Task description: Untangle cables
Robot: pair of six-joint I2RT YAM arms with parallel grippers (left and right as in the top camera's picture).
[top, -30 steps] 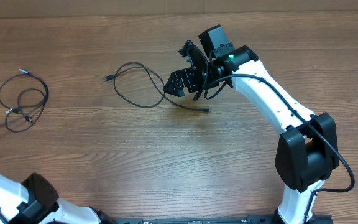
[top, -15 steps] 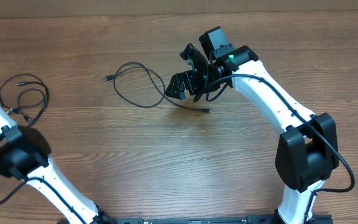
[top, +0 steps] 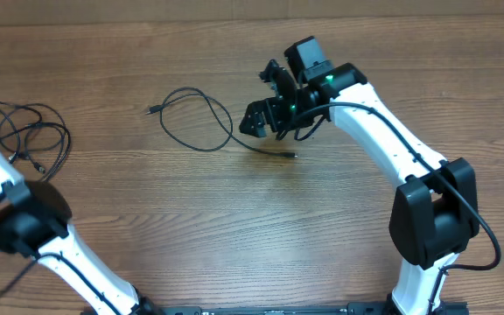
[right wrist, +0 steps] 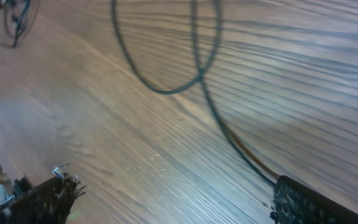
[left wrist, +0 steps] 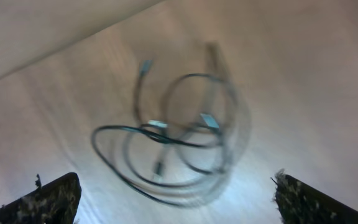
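My left gripper moves from the tangle down to the loop's far side (top: pixel 187 89) next, since the single cable lies apart from the coil.
A tangled coil of thin black cables (top: pixel 35 140) lies at the table's left edge. In the left wrist view the tangled cables (left wrist: pixel 179 143) show blurred, just ahead of my left gripper (left wrist: pixel 178 208), which is open with nothing between its fingers. A single black cable (top: pixel 195 118) lies looped in the middle of the table, one plug end (top: pixel 291 155) to its right. My right gripper (top: pixel 262 94) hovers open at that loop's right side. In the right wrist view the single cable (right wrist: pixel 166 68) runs down to the right fingertip (right wrist: pixel 316 202); the right gripper (right wrist: pixel 176 202) holds nothing.
The left arm (top: pixel 7 219) rises along the table's left edge beside the tangle. The right arm (top: pixel 383 149) reaches in from the lower right. The wooden table (top: pixel 234 227) ends at its far edge along the top of the overhead view.
The left arm has swung up from the lower left corner to the tangle, and its jaws have gone from shut to open. The right gripper has shifted slightly right, still open.
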